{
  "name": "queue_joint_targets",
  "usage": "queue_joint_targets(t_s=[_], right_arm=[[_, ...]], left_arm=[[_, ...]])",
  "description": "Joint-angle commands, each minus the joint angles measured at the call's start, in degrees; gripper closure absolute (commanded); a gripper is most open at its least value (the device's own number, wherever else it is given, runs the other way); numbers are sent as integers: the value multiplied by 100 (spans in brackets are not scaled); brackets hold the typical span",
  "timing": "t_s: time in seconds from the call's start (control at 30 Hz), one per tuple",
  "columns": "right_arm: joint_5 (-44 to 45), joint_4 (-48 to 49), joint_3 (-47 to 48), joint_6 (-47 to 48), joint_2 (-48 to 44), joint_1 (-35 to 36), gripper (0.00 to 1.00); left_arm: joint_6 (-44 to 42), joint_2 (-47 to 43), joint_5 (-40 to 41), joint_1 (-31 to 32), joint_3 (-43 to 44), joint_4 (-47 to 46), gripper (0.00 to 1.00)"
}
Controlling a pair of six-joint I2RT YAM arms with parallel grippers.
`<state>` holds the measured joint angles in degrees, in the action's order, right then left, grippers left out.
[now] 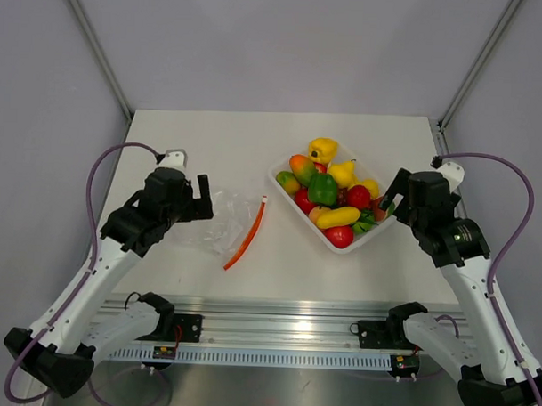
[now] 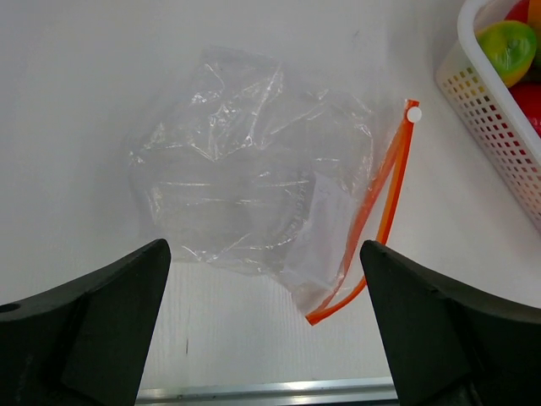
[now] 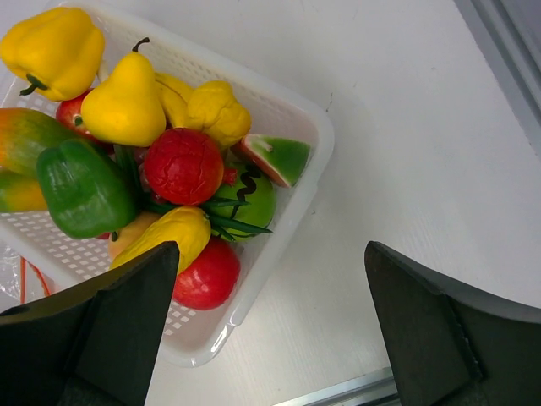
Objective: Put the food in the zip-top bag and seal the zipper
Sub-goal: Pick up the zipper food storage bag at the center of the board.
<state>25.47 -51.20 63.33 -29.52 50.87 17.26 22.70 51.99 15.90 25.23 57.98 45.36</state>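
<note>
The bag's zipper pieces gape at the bag's opening. So my left gripper shifts toward the tray (image 3: 296, 194) next and lowers onto the zipper piece nearer the bag's body.
The zip-top bag (image 1: 219, 221) lies flat and crumpled on the white table, clear and empty (image 2: 254, 194). Its orange-red zipper (image 2: 385, 203) runs along the right edge, with a white slider at the far end, and the mouth gapes slightly. My left gripper (image 2: 264, 249) hovers open over the bag's near edge, touching nothing. The food (image 1: 329, 192) is heaped in a white perforated tray (image 3: 296, 194): yellow pepper (image 3: 52, 46), yellow pear (image 3: 127, 101), green pepper (image 3: 80, 186), red fruit (image 3: 183, 165). My right gripper (image 3: 271, 247) hangs open above the tray's near right corner, empty.
The tray (image 1: 284, 168) sits angled at the table's right centre, a short gap from the zipper (image 1: 246, 233). A metal rail (image 1: 276, 306) runs along the table's near edge. Grey walls close in the back and both sides.
</note>
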Motion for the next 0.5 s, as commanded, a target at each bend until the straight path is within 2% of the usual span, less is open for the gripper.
queue_joint_targets(t_s=[0.0, 0.07, 0.17, 0.3, 0.47], right_arm=[[-227, 242, 21, 95, -95, 41, 1], [-227, 242, -5, 95, -104, 32, 0], [-297, 259, -57, 87, -121, 32, 1], [-403, 295, -84, 69, -130, 32, 1], [-517, 304, -136, 43, -174, 24, 1]], left_arm=[[111, 232, -184, 462, 4, -220, 1], [304, 522, 149, 850, 3, -239, 1], [576, 1040, 694, 1823, 143, -186, 7], [824, 1717, 1248, 2476, 240, -168, 15], [850, 2508, 1969, 2925, 284, -221, 24]])
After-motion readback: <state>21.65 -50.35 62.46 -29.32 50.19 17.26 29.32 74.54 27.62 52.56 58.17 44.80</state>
